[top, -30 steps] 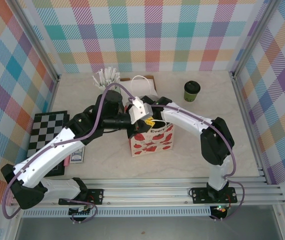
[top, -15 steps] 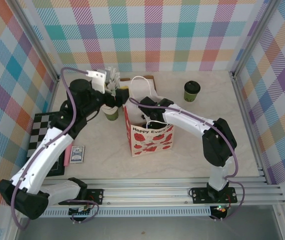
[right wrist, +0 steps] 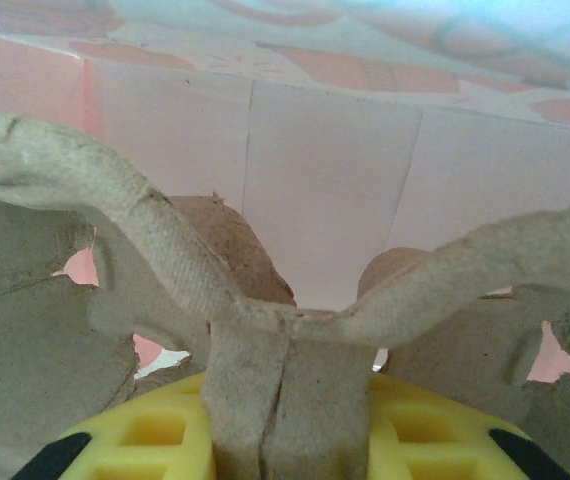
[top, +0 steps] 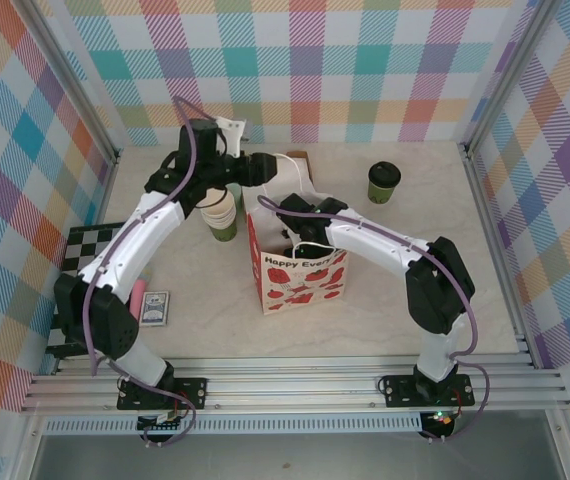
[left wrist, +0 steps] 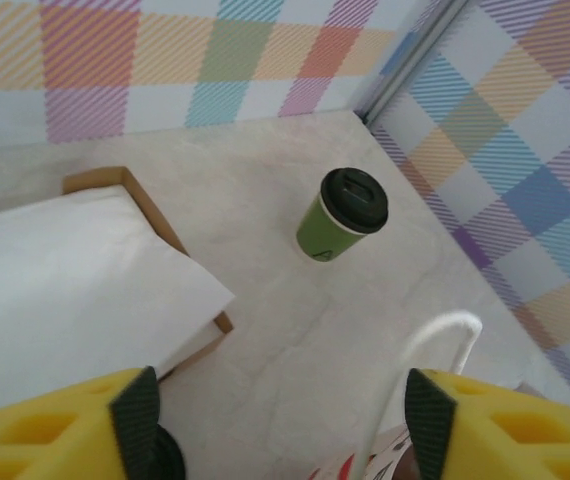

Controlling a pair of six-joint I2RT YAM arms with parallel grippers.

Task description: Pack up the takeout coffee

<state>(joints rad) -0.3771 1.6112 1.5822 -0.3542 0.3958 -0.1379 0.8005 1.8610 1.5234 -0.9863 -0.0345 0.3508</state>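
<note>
The bag's pale bottom is below, so my right gripper needs to lower the pulp carrier [right wrist: 265,310] onto it next, inside the bag's sides. Then my right gripper should open to free the carrier's centre stem.
The takeout coffee [top: 384,182] [left wrist: 343,214], a green cup with a black lid, stands upright at the back right of the table. My left gripper [top: 267,169] [left wrist: 283,430] hovers open at the back, left of the coffee and well apart from it, nothing between its fingers. A white paper bag with red prints [top: 303,270] stands mid-table; its white handle [left wrist: 433,345] rises by my left gripper's right finger. My right gripper [right wrist: 287,440] is down inside the bag, shut on the centre stem of a brown pulp cup carrier [right wrist: 265,310].
A stack of lidless cups [top: 222,212] stands left of the bag. A cardboard box of white napkins [left wrist: 65,285] lies under my left gripper. A checkerboard [top: 93,262], a card deck [top: 155,308] and a pink item [top: 135,297] sit at the left.
My left arm has swung away from the bag, past the cup stack, to the back of the table, and its jaws now stand apart. The right arm has stayed inside the bag.
</note>
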